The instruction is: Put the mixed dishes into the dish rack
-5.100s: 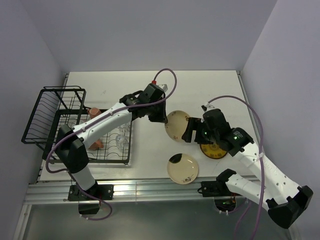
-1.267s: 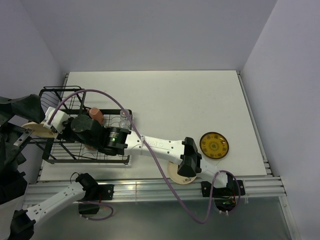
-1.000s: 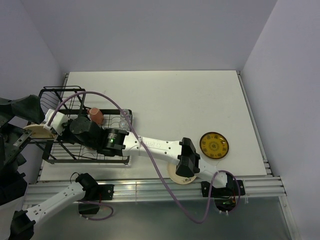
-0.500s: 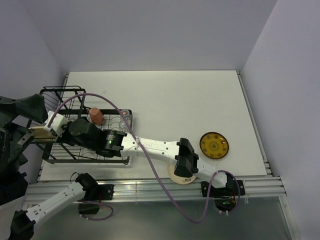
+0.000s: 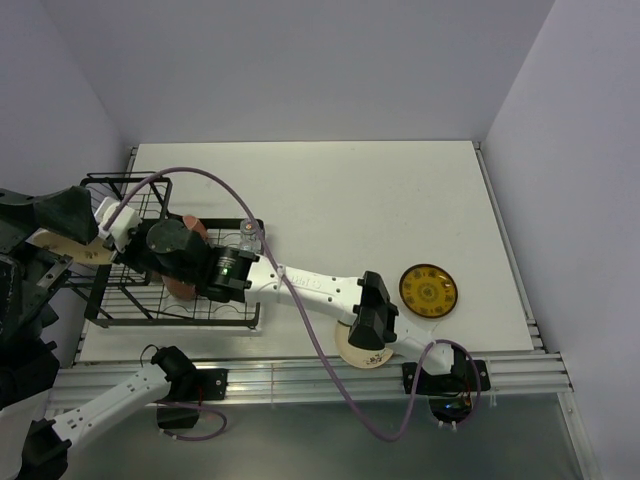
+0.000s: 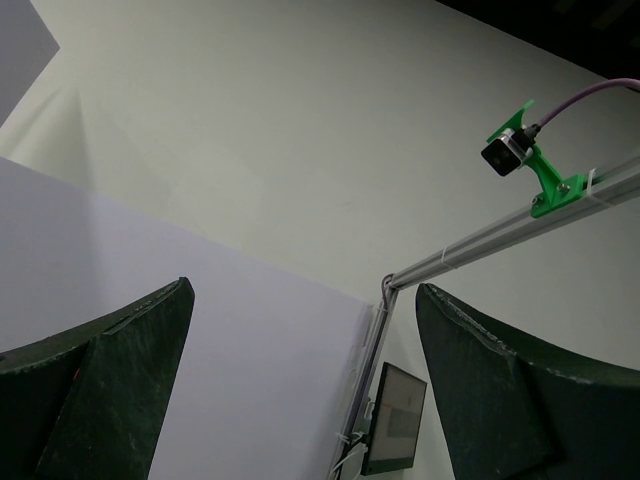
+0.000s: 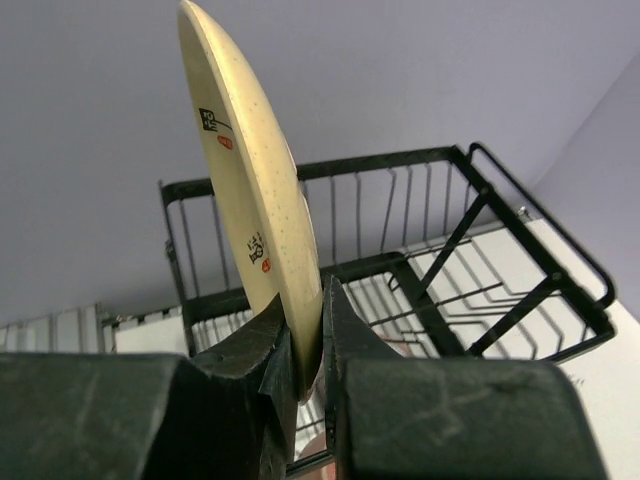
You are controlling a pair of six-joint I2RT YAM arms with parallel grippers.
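I will lower my right gripper, since the rack's raised basket (image 5: 97,272) (image 7: 372,292) is below it, until the upright cream plate stands among the rack's wires. Then I will let go of the plate's rim.
My right gripper (image 7: 305,320) is shut on the rim of a cream plate (image 7: 250,200), held upright on edge over the black wire dish rack (image 7: 450,260). From above, that plate (image 5: 68,246) hangs at the rack's (image 5: 130,300) raised basket end, with the right arm stretched across the rack. A pink mug (image 5: 192,226) and a clear glass (image 5: 246,236) stand in the rack. Another cream plate (image 5: 350,355) lies partly under the right arm's elbow. The yellow ornate plate (image 5: 428,290) lies to its right. My left gripper (image 6: 305,290) is open, empty and pointing up.
The left gripper's dark fingers (image 5: 55,210) loom close to the top camera at the left edge, hiding part of the rack. A green camera mount (image 6: 520,160) and a rail show overhead in the left wrist view. Walls enclose the table on three sides.
The right gripper has gripped the cream plate and lifted it over the rack's basket end. Five seconds ago both arms were over the middle of the table.
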